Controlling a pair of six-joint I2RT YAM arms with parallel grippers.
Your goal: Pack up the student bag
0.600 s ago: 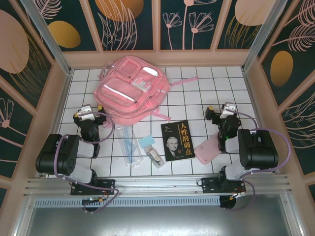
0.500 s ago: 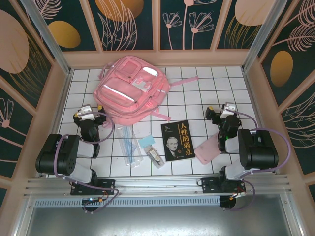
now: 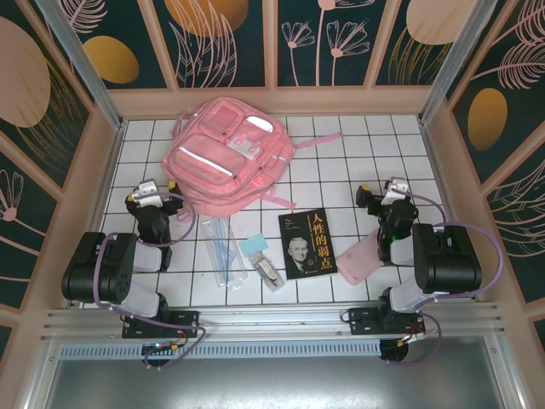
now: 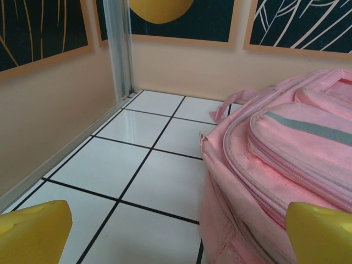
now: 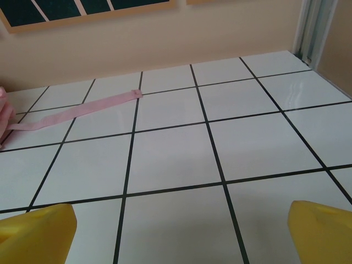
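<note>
As the bag's zipped side rises beside my fingers with mostly bare tile between them, my left gripper needs to turn over and down onto its near edge [image 3: 195, 196] [image 4: 236, 223].
The student bag [image 3: 226, 153], a large pink backpack, lies flat at the back left of the tiled table. In the left wrist view its zipped side [image 4: 286, 165] rises close on the right. My left gripper [image 3: 150, 189] sits just off the bag's near left corner, open, with yellow fingertips [image 4: 33, 231] wide apart over bare tile and the bag's edge [image 4: 184, 234]. My right gripper [image 3: 385, 192] is open at mid right above bare tiles [image 5: 181, 231], holding nothing. A pink bag strap [image 5: 82, 113] trails across the tiles far ahead of it.
A black book [image 3: 307, 244] lies near the front centre, and a flat pink pouch [image 3: 361, 258] lies under the right arm. A clear pencil case [image 3: 223, 251], a light blue card [image 3: 254, 247] and a small clear packet [image 3: 270, 274] lie front left. Walls enclose the table.
My left gripper has shifted slightly to the left and away from the base. The right arm and the objects look unchanged.
</note>
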